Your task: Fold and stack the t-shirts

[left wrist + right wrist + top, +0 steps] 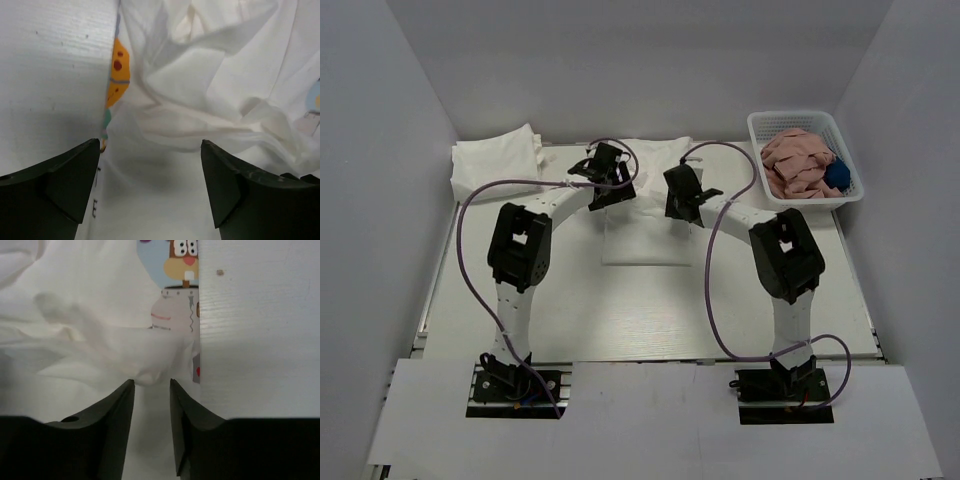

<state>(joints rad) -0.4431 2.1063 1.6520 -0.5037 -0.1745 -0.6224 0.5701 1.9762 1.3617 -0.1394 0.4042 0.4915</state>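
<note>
The t-shirt's near corner (pixel 606 261) lies flat with bare table beside it. My left gripper next needs to go back along the t-shirt's lettered edge and down onto that corner.
A white t-shirt (pixel 642 232) lies partly folded on the table's middle, under both grippers. In the left wrist view the t-shirt (pixel 200 75) is creased, and an orange and green print (pixel 119 70) shows at its left edge. My left gripper (pixel 150 142) stands wide open just above the cloth, holding nothing. In the right wrist view the t-shirt (pixel 90 340) shows a cartoon print (pixel 182 260). My right gripper (pixel 151 382) has its jaws narrowly apart, with a small raised fold of cloth at their tips. A thick folded white bundle of t-shirts (pixel 495 160) sits at the back left.
A white basket (pixel 762 125) at the back right holds pink cloth (pixel 795 160) and something blue (pixel 837 175). Grey walls close in the table on the left, back and right. Purple cables loop from both arms.
</note>
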